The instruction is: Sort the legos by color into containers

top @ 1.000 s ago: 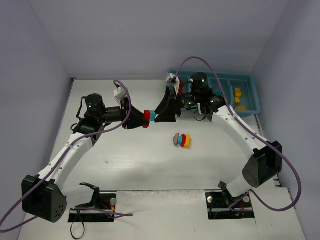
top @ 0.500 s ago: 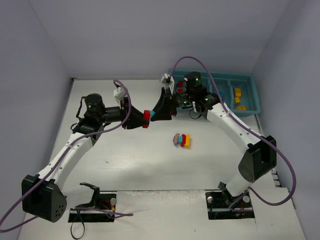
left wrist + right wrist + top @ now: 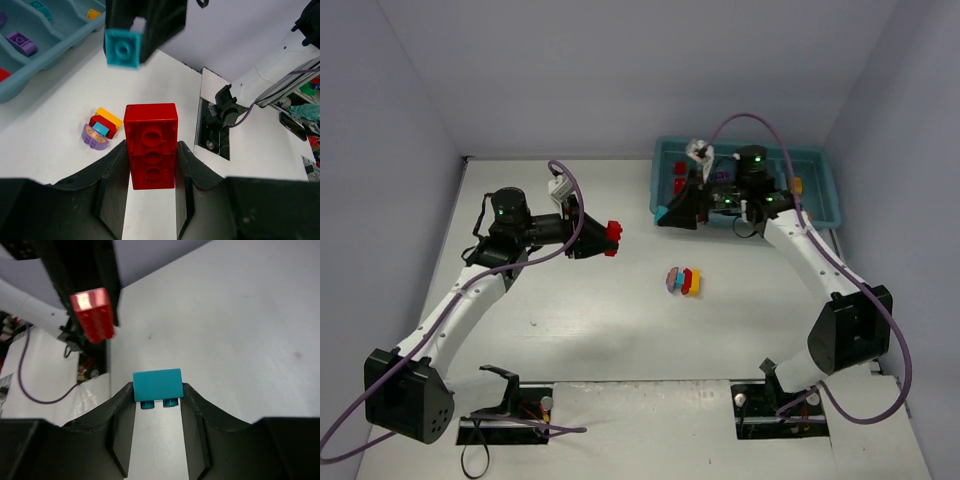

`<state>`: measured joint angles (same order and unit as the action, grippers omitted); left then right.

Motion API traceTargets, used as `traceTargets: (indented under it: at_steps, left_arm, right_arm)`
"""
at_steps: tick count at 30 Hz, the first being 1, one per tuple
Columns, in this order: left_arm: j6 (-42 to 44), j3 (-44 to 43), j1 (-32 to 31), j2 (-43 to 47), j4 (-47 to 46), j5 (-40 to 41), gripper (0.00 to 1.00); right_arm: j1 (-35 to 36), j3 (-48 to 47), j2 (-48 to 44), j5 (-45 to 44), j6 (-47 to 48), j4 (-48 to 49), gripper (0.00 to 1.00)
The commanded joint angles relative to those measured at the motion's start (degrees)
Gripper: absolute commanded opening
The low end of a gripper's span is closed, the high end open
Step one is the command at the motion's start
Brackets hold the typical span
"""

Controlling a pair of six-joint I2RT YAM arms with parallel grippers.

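Observation:
Next I will swing my right gripper to the right in the top view, tilting downward, over the section of the tray with a cyan brick, to release its match in color.
My left gripper [image 3: 604, 238] [image 3: 151, 147] is shut on a long red brick [image 3: 612, 237] [image 3: 151, 145], held above the table's middle. My right gripper [image 3: 666, 214] [image 3: 157, 388] is shut on a small cyan brick [image 3: 662, 214] [image 3: 157, 385] at the left end of the teal tray [image 3: 812, 152]. The two bricks are apart. In the left wrist view the cyan brick [image 3: 123, 47] hangs beyond the red one. In the right wrist view the red brick [image 3: 92, 315] hangs ahead. A stacked purple, cyan, red and yellow cluster [image 3: 684, 280] [image 3: 101, 131] lies on the table.
Yellow bricks [image 3: 796, 186] lie in the tray's rightmost compartment. A purple brick [image 3: 21, 42] lies in another compartment of the tray [image 3: 50, 47]. Both arm bases and their cables sit at the near table edge.
My right gripper has closed on the cyan brick, pulled it off the red brick's end and carried it right to the tray's left end. The left gripper has stayed put.

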<state>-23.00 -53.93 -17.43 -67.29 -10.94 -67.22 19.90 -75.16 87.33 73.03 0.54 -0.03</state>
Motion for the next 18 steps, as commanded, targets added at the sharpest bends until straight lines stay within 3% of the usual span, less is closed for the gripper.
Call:
traceTargets:
  at_steps: [1, 4, 8, 9, 12, 15, 18]
  left_arm:
    - [1.7, -2.6, 0.7, 1.3, -2.2, -1.4, 0.00]
    - [1.6, -2.8, 0.8, 1.2, -2.3, -1.4, 0.00]
    - [1.9, -2.7, 0.8, 1.4, -1.2, 0.3, 0.00]
    - [2.0, -2.5, 0.8, 1.7, -0.3, 1.1, 0.00]
    - [2.0, -1.8, 0.8, 2.7, 1.4, 3.8, 0.00]
    - [1.9, -1.2, 0.7, 3.7, 3.5, 7.2, 0.00]
    - [1.9, -1.2, 0.7, 4.7, 5.7, 10.9, 0.00]
  right_arm:
    - [-6.6, 1.7, -5.0, -3.2, 1.0, 2.6, 0.00]
    - [-9.2, 2.1, -5.2, -9.3, -0.3, 2.7, 0.00]
    - [-13.6, 0.1, -3.0, -34.5, -5.7, 2.2, 0.00]
    - [-14.8, -0.7, -2.2, -48.1, -9.2, 2.0, 0.00]
    - [-19.0, -3.8, 2.0, -62.9, -12.9, 1.8, 0.00]
    - [-21.6, -8.2, 7.8, -70.8, -14.6, 1.0, 0.06]
    - [-23.0, -12.5, 14.3, -72.9, -14.5, 0.6, 0.13]
